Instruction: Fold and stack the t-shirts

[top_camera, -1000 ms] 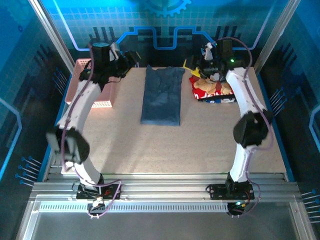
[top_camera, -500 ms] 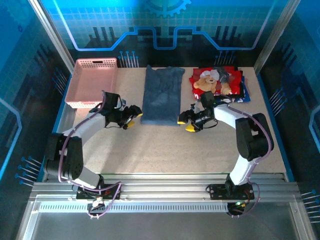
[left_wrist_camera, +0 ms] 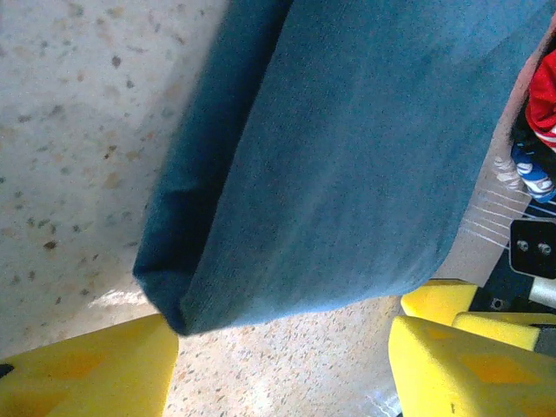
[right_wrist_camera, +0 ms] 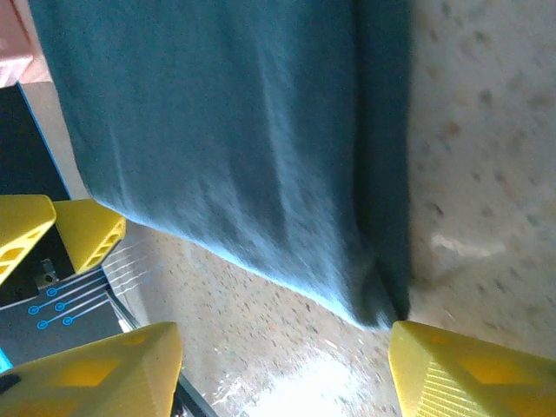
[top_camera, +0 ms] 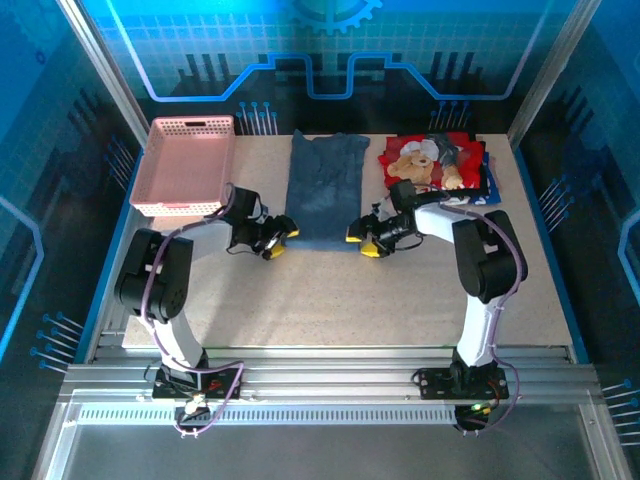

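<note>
The shirt's near corner on the stack's side is ahead of the right gripper's fingers, so the right gripper needs to lower over that corner next and close.
The slate-blue t-shirt (top_camera: 322, 190) lies flat in a long strip at mid-table, its near hem toward me. My left gripper (top_camera: 276, 240) sits low at the hem's left corner and my right gripper (top_camera: 364, 240) at its right corner. In the left wrist view the shirt corner (left_wrist_camera: 347, 156) lies just ahead of the open left gripper (left_wrist_camera: 278, 373), with bare table between the yellow fingers (left_wrist_camera: 87, 369). The right wrist view has the shirt's other corner (right_wrist_camera: 234, 130) ahead of the open right gripper (right_wrist_camera: 287, 373). A folded stack topped by the red teddy-bear shirt (top_camera: 435, 168) rests at the back right.
A pink lattice basket (top_camera: 190, 165) stands at the back left, close behind the left arm. The table (top_camera: 330, 300) is bare between the shirt's hem and the arm bases. Frame posts and blue panels close in the sides and back.
Both arms came down from the back of the table to the shirt's near hem, then closed in on its two corners. Their jaws have narrowed slightly.
</note>
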Tool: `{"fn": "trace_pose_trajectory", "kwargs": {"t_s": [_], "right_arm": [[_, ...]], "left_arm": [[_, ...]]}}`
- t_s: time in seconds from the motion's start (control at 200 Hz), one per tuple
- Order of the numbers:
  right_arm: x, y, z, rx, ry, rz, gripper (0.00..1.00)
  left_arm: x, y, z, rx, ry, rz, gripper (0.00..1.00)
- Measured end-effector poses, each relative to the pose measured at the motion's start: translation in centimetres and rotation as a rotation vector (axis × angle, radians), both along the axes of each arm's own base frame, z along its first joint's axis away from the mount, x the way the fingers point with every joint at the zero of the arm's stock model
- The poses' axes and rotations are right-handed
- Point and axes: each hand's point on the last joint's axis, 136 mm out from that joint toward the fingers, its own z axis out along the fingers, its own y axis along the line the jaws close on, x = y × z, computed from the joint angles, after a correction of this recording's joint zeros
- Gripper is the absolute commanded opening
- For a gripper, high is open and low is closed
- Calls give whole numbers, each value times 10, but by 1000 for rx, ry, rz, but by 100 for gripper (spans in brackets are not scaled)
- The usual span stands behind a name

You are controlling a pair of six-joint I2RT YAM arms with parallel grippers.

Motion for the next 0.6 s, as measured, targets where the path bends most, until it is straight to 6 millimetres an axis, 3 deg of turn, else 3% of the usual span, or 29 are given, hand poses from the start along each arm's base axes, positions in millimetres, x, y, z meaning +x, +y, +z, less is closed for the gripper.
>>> {"fn": "trace_pose_trajectory", "kwargs": {"t_s": [0.23,0.36,0.485,0.56,0.6], "right_arm": [[19,8,-11,-12,31,8,54],[21,7,-16,-34,60,7,36],[22,5,-23,-58,85,4,9],[20,4,-24,-64,98,5,2],[19,3,-23,-68,103,5,0]], "left_arm": [[19,-6,-8,1,13,11,51],[27,-12,-19,17,38,5,31],[25,-14,-27,36,69,0,9],[23,-13,-29,51,76,-8,0],[21,-12,-28,64,69,-21,0]]}}
